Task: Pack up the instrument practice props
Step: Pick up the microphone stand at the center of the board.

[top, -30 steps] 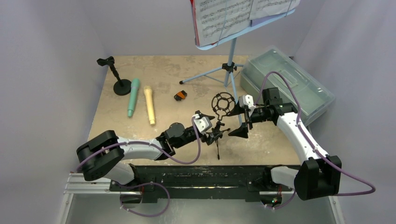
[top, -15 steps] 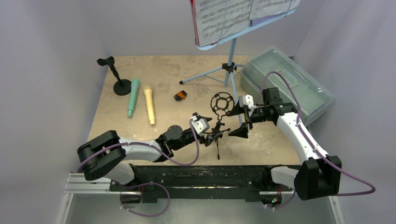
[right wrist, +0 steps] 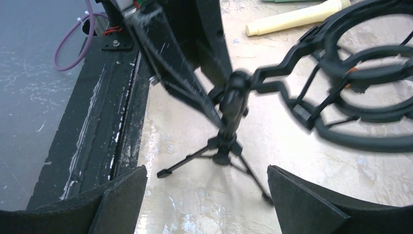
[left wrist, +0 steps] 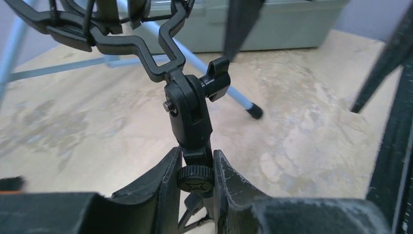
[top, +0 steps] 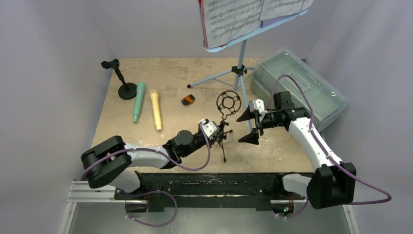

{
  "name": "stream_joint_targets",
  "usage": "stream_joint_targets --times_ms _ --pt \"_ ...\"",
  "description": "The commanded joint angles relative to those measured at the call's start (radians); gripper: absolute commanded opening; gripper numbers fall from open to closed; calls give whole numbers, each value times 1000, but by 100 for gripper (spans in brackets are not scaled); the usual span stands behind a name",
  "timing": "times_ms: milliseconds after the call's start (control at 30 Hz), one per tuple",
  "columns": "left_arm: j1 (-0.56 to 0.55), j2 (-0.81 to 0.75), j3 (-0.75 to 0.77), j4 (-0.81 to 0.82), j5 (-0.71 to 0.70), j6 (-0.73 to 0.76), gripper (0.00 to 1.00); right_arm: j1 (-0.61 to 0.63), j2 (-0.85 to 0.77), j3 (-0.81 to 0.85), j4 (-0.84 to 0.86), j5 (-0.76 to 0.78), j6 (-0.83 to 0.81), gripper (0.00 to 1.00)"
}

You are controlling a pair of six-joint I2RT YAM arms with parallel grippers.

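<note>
My left gripper next needs to swing the tripod to its left in the top view and let go of it on the bare tabletop by the teal microphone's near end.
The black microphone tripod stands mid-table, its ring cradle on top. My left gripper is shut on the tripod's stem, just below the swivel joint, with a knurled knob pinched between the pads. My right gripper hangs open just right of the tripod, with nothing between its fingers. A teal microphone and a beige microphone lie at the left, where the round-base pole stands upright. The light-blue music rack holds music sheets at the back.
A translucent grey-green box, lid on, sits at the right behind my right arm. A small orange-and-black object lies near the middle. A rack leg runs across the table behind the tripod.
My left gripper has shut on the tripod's stem, and the tripod has shifted a little left and away. The right arm has not moved.
</note>
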Motion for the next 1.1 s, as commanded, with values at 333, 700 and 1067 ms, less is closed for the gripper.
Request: stream_joint_targets --times_ms 333,700,1067 --pt "242 -398 -46 -127 -468 46 0 -5 -12 35 -25 -25 -27 96" --pt "397 -495 -114 -136 -522 52 0 -6 -14 35 -31 -32 -33 96" --pt "402 -800 -137 -448 -831 -3 0 -5 -10 34 -32 -33 -38 96"
